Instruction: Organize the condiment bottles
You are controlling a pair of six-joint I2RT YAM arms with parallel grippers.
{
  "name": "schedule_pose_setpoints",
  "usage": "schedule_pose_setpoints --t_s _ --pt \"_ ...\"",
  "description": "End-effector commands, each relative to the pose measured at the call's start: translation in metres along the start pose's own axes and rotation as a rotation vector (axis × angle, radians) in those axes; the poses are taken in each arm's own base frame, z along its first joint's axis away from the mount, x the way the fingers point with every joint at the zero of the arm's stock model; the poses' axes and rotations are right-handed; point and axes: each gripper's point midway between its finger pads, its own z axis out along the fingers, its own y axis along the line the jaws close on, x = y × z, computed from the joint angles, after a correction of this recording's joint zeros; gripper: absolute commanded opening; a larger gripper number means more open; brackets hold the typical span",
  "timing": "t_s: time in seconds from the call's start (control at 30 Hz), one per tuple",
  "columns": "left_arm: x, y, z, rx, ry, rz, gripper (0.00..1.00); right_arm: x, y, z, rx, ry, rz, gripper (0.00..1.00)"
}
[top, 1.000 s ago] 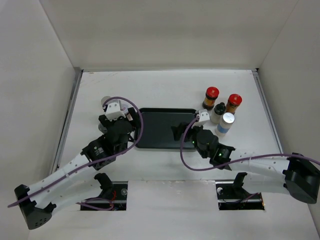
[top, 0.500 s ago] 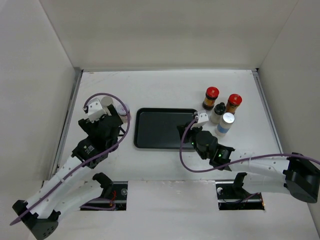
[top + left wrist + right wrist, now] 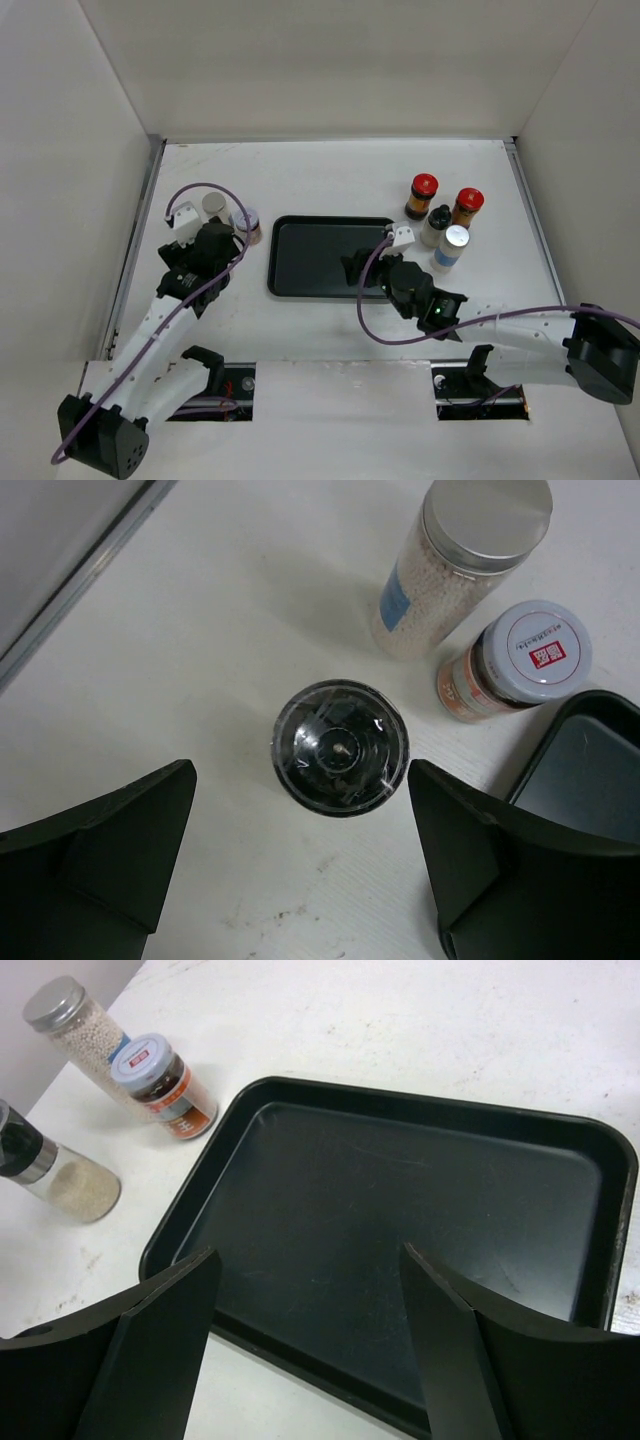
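I should lower the open, spread fingers of my left gripper around the black cap (image 3: 340, 748) and close them. The black-capped bottle stands upright below, between them.
In the left wrist view a black-capped bottle (image 3: 340, 745) stands upright on the table, right below and between the spread fingers of my open left gripper (image 3: 300, 780). A silver-capped jar of beige beads (image 3: 470, 565) and a red-labelled jar (image 3: 528, 660) stand just beyond it. From above, my left gripper (image 3: 212, 242) hides that bottle, beside the silver-capped jar (image 3: 213, 205) and red-labelled jar (image 3: 246, 225). At the right stand two brown red-capped bottles (image 3: 424, 190) (image 3: 467, 203), a black-capped one (image 3: 438, 222) and a white-capped one (image 3: 452, 245). My right gripper (image 3: 308, 1252) is open and empty over the tray's near edge.
The black rectangular tray (image 3: 320, 257) lies mid-table with nothing in it; its corner shows in the left wrist view (image 3: 590, 770) and its floor fills the right wrist view (image 3: 400, 1210). White walls enclose the table, and a metal rail runs along the left edge (image 3: 140, 230).
My left arm has swung left, from over the tray's left edge to above the left group of bottles. My right gripper has barely moved.
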Motion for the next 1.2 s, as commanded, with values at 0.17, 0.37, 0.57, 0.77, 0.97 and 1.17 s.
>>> schedule_pose_setpoints --t_s 0.17,0.37,0.57,0.77,0.97,1.17 --pt "0.008 -0.035 0.033 0.080 0.018 -0.045 0.88 -0.018 0.020 0.003 -0.057 -0.035 0.045 0.82" --pt "0.015 -0.021 0.042 0.034 0.015 -0.060 0.77 -0.017 0.015 0.005 -0.039 -0.039 0.038 0.84" --pt "0.006 -0.020 0.036 0.047 -0.008 -0.072 0.45 -0.012 0.014 0.008 -0.030 -0.027 0.027 0.85" --pt "-0.031 -0.058 -0.011 0.213 -0.071 -0.041 0.39 -0.014 0.005 0.010 0.004 -0.037 0.035 0.87" --pt "-0.039 -0.125 -0.048 0.398 -0.074 -0.010 0.40 -0.013 -0.009 0.014 0.051 -0.042 0.044 0.60" --pt "-0.038 -0.191 -0.038 0.490 -0.092 0.003 0.41 -0.017 -0.021 0.013 0.078 -0.048 0.076 0.31"
